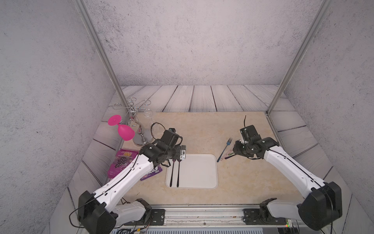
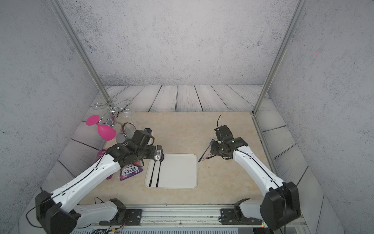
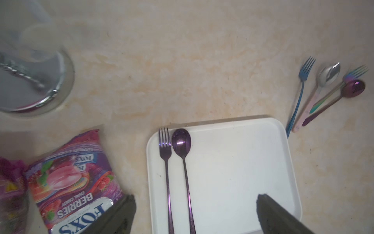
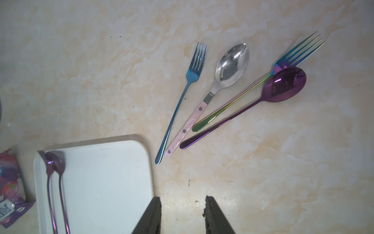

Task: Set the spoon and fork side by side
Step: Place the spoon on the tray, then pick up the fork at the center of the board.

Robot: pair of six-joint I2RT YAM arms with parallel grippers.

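Note:
The purple pair already lies together and this blue fork is still off the tray, so my right gripper needs to move outward and down onto the blue fork's neck (image 1: 227,144) (image 4: 189,82) next.
A purple fork (image 3: 165,145) and a purple spoon (image 3: 181,141) lie parallel and close together on the white tray (image 3: 232,162), along its left edge, heads pointing to the far side. In both top views their thin handles show as two dark lines (image 1: 178,174). My left gripper (image 3: 195,197) hovers over the tray's far left corner, open wide, its fingers straddling both handles without touching them. My right gripper (image 4: 182,199) is to the right of the tray over the loose cutlery, open, with nothing between its fingers.
Right of the tray lie a blue fork (image 4: 182,97), a pink-handled silver spoon (image 4: 222,77), a rainbow fork (image 4: 263,81) and a larger purple spoon (image 4: 281,85). Candy bags (image 3: 70,178) sit left of the tray. A chrome glass rack (image 1: 139,131) with a pink glass (image 1: 125,131) stands at the back left.

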